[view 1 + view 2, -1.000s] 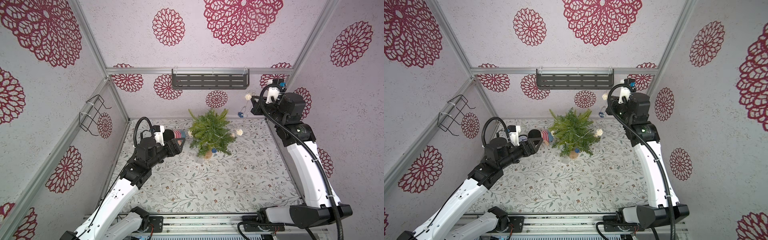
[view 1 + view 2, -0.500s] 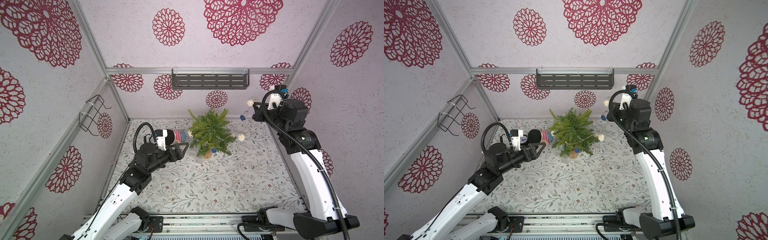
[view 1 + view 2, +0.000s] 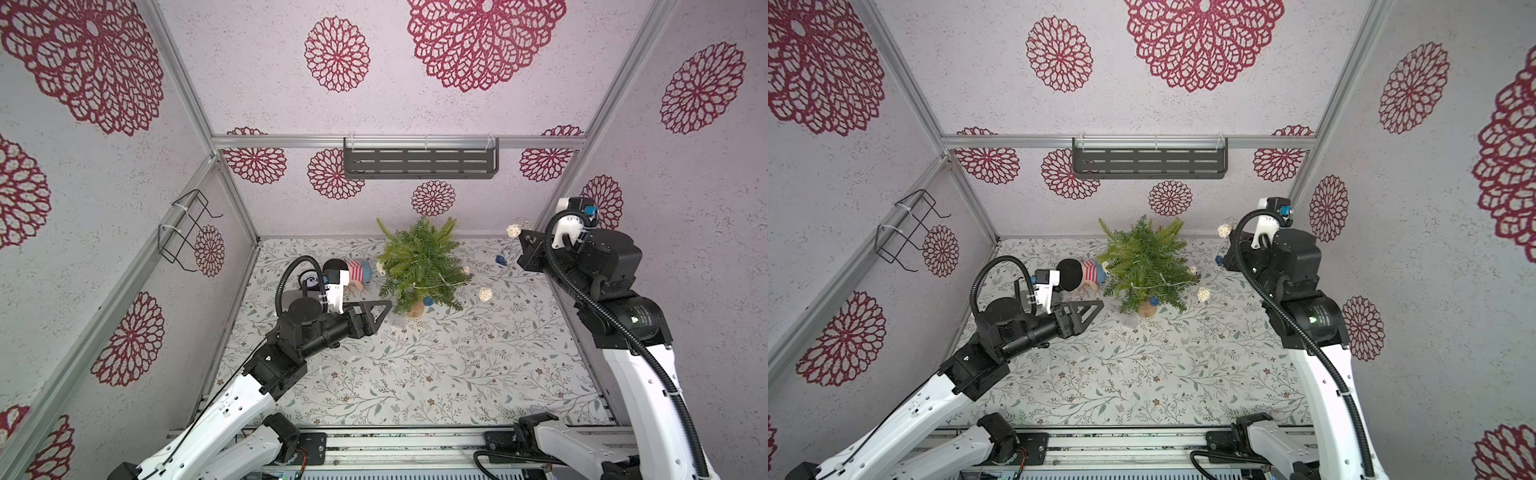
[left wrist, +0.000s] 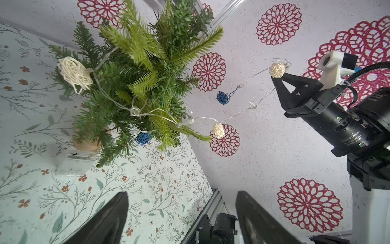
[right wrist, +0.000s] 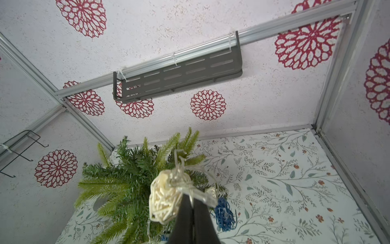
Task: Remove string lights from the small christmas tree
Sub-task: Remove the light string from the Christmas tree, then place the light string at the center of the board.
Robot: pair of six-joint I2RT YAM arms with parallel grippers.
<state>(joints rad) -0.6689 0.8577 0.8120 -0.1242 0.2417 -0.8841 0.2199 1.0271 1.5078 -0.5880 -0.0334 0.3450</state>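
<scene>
Next, my right gripper lowers and comes back over the patterned floor to release the lights' wire, as this empty floor part lies below it and further back.
The small christmas tree (image 3: 419, 266) (image 3: 1144, 266) stands at the back middle of the floor on a tan stump. The string lights (image 4: 218, 130) still wind through its branches, and their clear box (image 3: 397, 321) lies by the stump. My right gripper (image 3: 523, 235) (image 5: 191, 200) is raised near the right wall, right of the tree. It is shut on the wire beside a cream ball (image 5: 162, 200), and a blue ball (image 3: 500, 260) dangles below. My left gripper (image 3: 388, 305) (image 4: 181, 194) is open and empty, low and left of the stump.
A doll (image 3: 359, 272) in a striped top lies left of the tree, behind my left wrist. On the back wall hangs a grey shelf (image 3: 419, 163). A black wire rack (image 3: 185, 230) is on the left wall. The right arm stands close to the right wall.
My left gripper has swung from beside the doll forward and toward the tree's base. My right gripper has drawn the wire farther right, away from the tree and a little lower.
</scene>
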